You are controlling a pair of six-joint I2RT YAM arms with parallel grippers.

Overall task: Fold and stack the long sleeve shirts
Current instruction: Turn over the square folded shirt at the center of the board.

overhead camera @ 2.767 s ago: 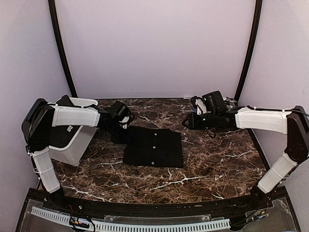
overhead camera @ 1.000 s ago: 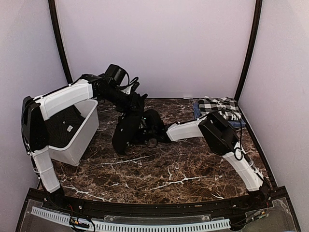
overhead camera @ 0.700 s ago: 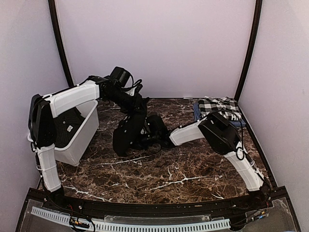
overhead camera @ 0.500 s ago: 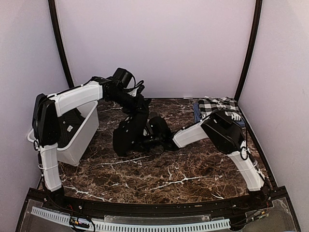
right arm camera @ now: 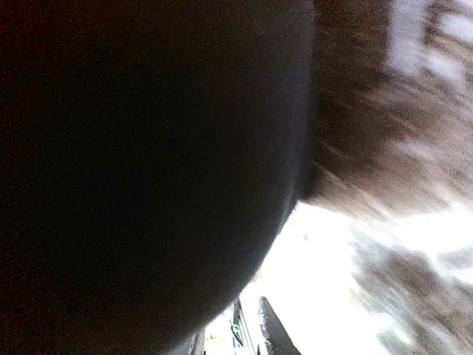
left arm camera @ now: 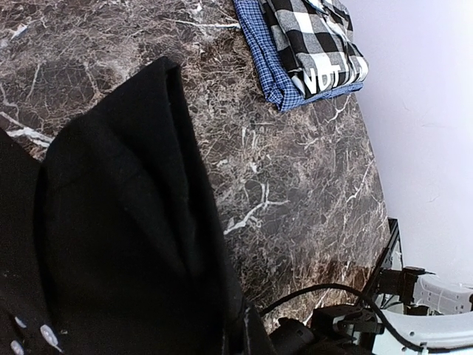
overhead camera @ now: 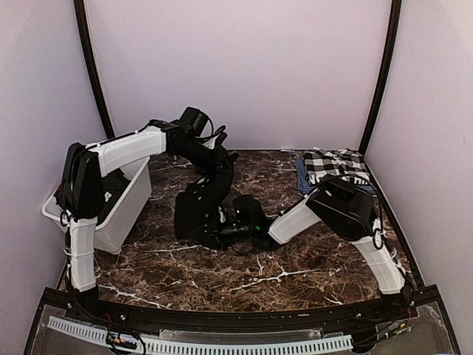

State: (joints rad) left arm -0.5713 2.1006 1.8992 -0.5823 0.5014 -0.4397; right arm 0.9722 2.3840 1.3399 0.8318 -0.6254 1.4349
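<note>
I will lower the hanging shirt's edge with my left gripper, down and to its right in the top view, and let it go there, because the marble there is bare.
A black long sleeve shirt (overhead camera: pixel 198 207) hangs above the middle of the table. My left gripper (overhead camera: pixel 224 164) is shut on its top edge. In the left wrist view the black shirt (left arm camera: pixel 111 222) covers most of the left side. My right gripper (overhead camera: pixel 240 226) sits low at the shirt's bottom edge and is closed on the cloth. Black cloth (right arm camera: pixel 133 170) fills most of the blurred right wrist view, where one fingertip (right arm camera: pixel 270 334) shows. The checked, blue-edged shirt (overhead camera: pixel 336 167) lettered "NOT" (left arm camera: pixel 325 75) lies folded at the back right.
A white plastic bin (overhead camera: pixel 118 214) stands at the left edge of the marble table (overhead camera: pixel 295 274), close behind my left arm. Black frame posts and pale walls enclose the back and sides. My right forearm (overhead camera: pixel 295 218) lies low across the table's middle.
My left gripper has carried the shirt's top edge to the right. The right gripper has slid nearer and to the right along the table, while the shirt's bottom edge has stayed about in place.
</note>
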